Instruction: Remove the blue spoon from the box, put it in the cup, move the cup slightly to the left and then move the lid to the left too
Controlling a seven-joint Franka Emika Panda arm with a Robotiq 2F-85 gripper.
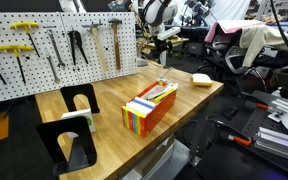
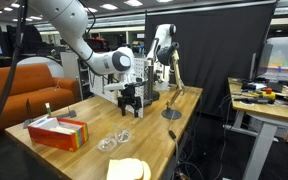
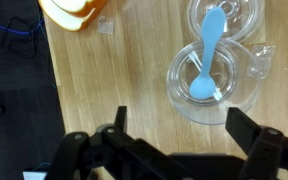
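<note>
I will next bring my open gripper down onto the clear cup's near rim (image 2: 124, 133) (image 3: 177, 101), fingers astride the cup's side, as the blue spoon's handle leans away toward the lid.
The rainbow-striped box (image 1: 149, 108) lies on the wooden table and shows in both exterior views (image 2: 59, 131); some bread with an orange edge is in the wrist view (image 3: 72, 12). The blue spoon (image 3: 206, 55) rests with its bowl in the clear cup (image 3: 176, 92) and its handle leans over the rim. A clear lid (image 3: 246, 14) lies just beyond the cup. In an exterior view the clear cup and lid (image 2: 114, 140) sit near the box. My gripper (image 3: 184, 130) is open and empty, hovering above the cup's near side (image 2: 131, 106).
The bread lies near a table corner (image 2: 129, 170). Black bookend-like stands (image 1: 74, 120) are at the other end. A pegboard with tools (image 1: 64, 45) stands behind the table. The table edge (image 3: 52, 100) is to the left in the wrist view.
</note>
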